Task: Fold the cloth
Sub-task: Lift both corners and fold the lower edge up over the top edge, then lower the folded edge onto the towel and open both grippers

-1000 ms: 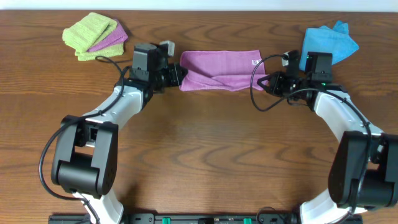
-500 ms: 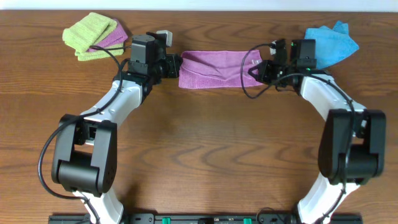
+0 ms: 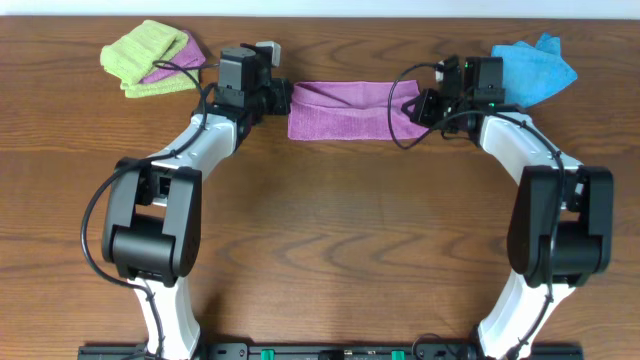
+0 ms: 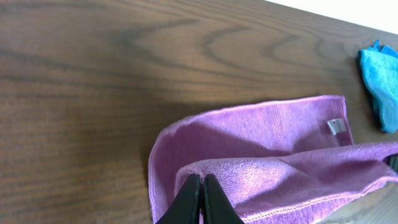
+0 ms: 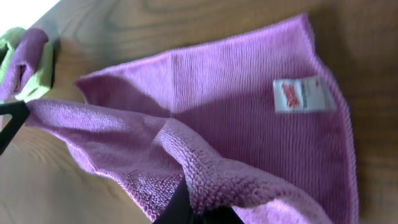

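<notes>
My right gripper needs to bring the held corner of the cloth to the white tag (image 5: 300, 95). It should move away from my base and down first, then release the corner.
The purple cloth (image 3: 345, 110) lies at the far middle of the table, its near edge lifted over the lower layer. My left gripper (image 3: 287, 100) is shut on its left near corner; in the left wrist view the closed fingers (image 4: 198, 202) pinch the purple cloth (image 4: 249, 149). My right gripper (image 3: 418, 108) is shut on the right near corner; the right wrist view shows the cloth (image 5: 236, 106) draped over the fingers (image 5: 199, 214). The white tag (image 5: 300, 95) lies on the lower layer and also shows in the left wrist view (image 4: 336, 126).
A bright blue cloth (image 3: 535, 68) lies at the far right, just behind the right wrist. A stack of lime-green cloths (image 3: 143, 55) with a purple one among them sits at the far left. The wooden table (image 3: 330, 240) stretches toward the front.
Both grippers have carried the cloth's near edge away from me, toward the far edge. The cloth has become a narrower band and the arms have stretched further back.
</notes>
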Robot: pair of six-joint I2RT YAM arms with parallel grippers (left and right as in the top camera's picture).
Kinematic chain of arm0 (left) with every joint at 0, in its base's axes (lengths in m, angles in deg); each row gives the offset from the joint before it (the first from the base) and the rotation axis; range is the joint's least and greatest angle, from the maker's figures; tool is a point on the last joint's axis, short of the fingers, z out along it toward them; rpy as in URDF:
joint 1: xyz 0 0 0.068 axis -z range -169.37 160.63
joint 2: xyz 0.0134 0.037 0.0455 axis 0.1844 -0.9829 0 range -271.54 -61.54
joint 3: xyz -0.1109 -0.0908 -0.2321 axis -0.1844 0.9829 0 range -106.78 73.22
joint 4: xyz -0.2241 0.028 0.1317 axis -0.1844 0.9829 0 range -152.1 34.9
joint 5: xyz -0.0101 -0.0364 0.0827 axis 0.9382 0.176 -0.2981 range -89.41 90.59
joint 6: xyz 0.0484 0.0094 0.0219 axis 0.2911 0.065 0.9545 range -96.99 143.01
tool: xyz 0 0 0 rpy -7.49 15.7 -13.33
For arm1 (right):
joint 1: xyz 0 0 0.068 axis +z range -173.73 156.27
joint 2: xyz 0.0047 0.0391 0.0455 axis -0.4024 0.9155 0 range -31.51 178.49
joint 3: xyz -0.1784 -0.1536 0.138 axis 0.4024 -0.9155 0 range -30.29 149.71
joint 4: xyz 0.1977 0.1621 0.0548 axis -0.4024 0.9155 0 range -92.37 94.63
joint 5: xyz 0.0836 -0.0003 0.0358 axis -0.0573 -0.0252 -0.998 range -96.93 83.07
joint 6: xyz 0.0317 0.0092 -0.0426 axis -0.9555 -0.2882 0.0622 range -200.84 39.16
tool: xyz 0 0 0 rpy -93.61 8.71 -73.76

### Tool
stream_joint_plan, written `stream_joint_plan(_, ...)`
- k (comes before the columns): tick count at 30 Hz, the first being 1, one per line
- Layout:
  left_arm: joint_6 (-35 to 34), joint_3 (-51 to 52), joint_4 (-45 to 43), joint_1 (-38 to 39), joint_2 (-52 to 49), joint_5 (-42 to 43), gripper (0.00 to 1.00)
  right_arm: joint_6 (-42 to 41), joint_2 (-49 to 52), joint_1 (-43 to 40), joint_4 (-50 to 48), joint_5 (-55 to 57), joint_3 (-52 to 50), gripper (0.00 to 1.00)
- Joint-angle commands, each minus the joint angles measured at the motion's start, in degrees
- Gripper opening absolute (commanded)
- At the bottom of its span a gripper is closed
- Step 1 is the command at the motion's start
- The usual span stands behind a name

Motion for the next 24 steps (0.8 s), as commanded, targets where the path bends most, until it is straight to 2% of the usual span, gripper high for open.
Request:
stream_joint_plan(1,2.2,-4.5,1.4,-0.6,-1.1,-0.2,0.06,-0.8,2.4,-0.2,0.0,1.1,3.4,0.02)
stream_joint_plan(8,4.2,-10.3,5.3,-1.0,-5.0,-0.1,0.06,-0.8,6.3,-0.2,0.7,1.3,8.1,0.01)
stream_joint_plan(19,5.7,-10.5,10.2,-0.9,-5.6,-0.2,0.06,-1.0,7.7,-0.5,2.3,1.6,8.4,0.02)
stream_joint_plan(24,5.6,-10.5,13.1,-0.8,-5.6,-0.2,0.06,-0.1,7.7,-0.6,6.8,4.8,8.4,0.02)
